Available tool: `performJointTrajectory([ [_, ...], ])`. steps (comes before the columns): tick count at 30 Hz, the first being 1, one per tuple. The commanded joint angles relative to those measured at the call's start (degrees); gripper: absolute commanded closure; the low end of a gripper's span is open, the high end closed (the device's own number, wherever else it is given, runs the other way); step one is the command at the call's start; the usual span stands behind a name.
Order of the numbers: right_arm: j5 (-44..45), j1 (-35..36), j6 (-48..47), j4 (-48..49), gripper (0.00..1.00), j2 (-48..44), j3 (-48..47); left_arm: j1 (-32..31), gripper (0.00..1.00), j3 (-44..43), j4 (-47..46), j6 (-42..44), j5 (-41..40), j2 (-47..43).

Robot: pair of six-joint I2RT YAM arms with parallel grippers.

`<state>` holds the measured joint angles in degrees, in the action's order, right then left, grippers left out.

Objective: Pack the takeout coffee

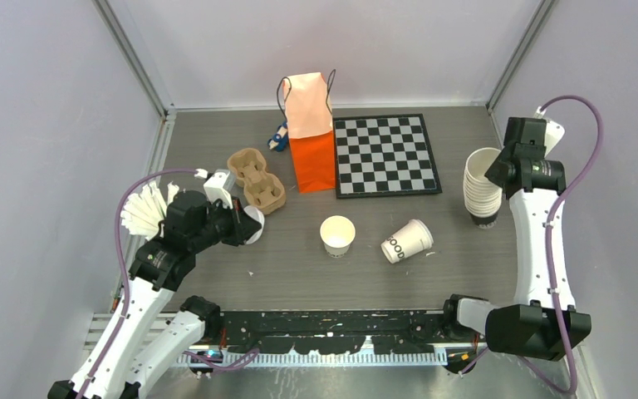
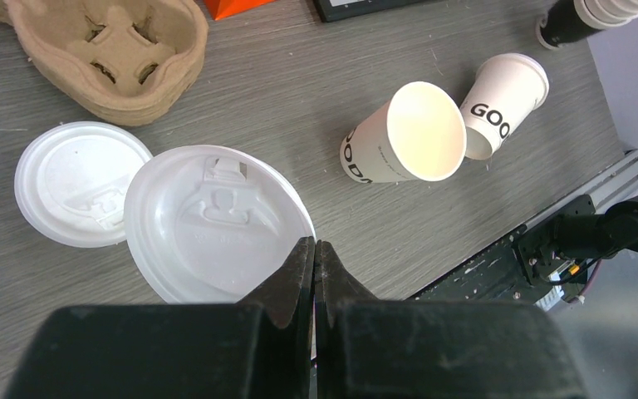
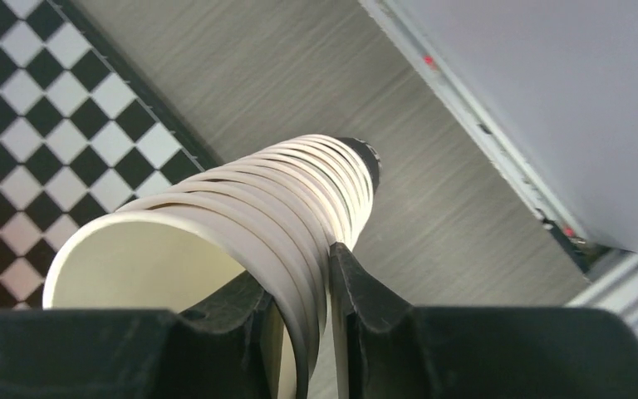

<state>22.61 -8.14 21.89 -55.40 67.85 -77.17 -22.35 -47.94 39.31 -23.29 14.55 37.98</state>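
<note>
Next, my right gripper goes down slightly and eases outward, swinging the bottom of the tall cup stack toward the checkerboard mat, because the table beside the mat is clear.
A lidded takeout coffee is in view, lying on its side. A lidless white paper cup [image 1: 337, 234] [image 2: 365, 154] stands upright mid-table. Another cup [image 1: 406, 240] [image 2: 503, 96] lies on its side to its right. My left gripper [image 1: 247, 226] [image 2: 315, 243] is shut on the rim of a white sip lid [image 2: 208, 216], held above the table. A second lid [image 2: 75, 191] lies flat beside it. My right gripper [image 1: 493, 170] [image 3: 295, 264] is shut on the wall of the tall cup stack [image 1: 482, 191] [image 3: 282, 208], one finger inside the top cup. The orange paper bag [image 1: 311, 141] stands at the back.
A brown pulp cup carrier [image 1: 256, 179] [image 2: 108, 58] sits left of the bag. A checkerboard mat [image 1: 386, 155] lies to the bag's right. A fanned row of white pieces [image 1: 143, 212] lies at the left edge. A small blue item [image 1: 280, 137] is just left of the bag.
</note>
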Motion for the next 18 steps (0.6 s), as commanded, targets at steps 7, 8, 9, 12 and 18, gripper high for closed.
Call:
performJointTrajectory([
  [7,-14.5,-5.6,2.8,0.2,0.81,2.7,-0.8,0.3,1.0,-0.2,-2.1,1.2,-0.2,-0.4],
  [8,-14.5,-6.0,2.7,0.2,0.8,3.2,-0.9,0.3,1.0,-0.2,-2.0,1.2,-0.1,-0.4],
  [9,-14.6,-6.0,2.6,0.2,0.79,3.8,-1.2,0.3,1.0,-0.2,-2.0,1.2,-0.1,-0.4],
  [12,-15.2,-5.9,2.4,-0.4,0.79,7.1,-3.4,0.3,1.0,-0.2,-2.0,1.2,-0.3,-0.4],
  [18,-11.9,-6.0,1.7,-2.8,0.72,13.7,-11.2,0.3,1.0,-0.1,-1.9,1.2,-0.6,-0.5],
])
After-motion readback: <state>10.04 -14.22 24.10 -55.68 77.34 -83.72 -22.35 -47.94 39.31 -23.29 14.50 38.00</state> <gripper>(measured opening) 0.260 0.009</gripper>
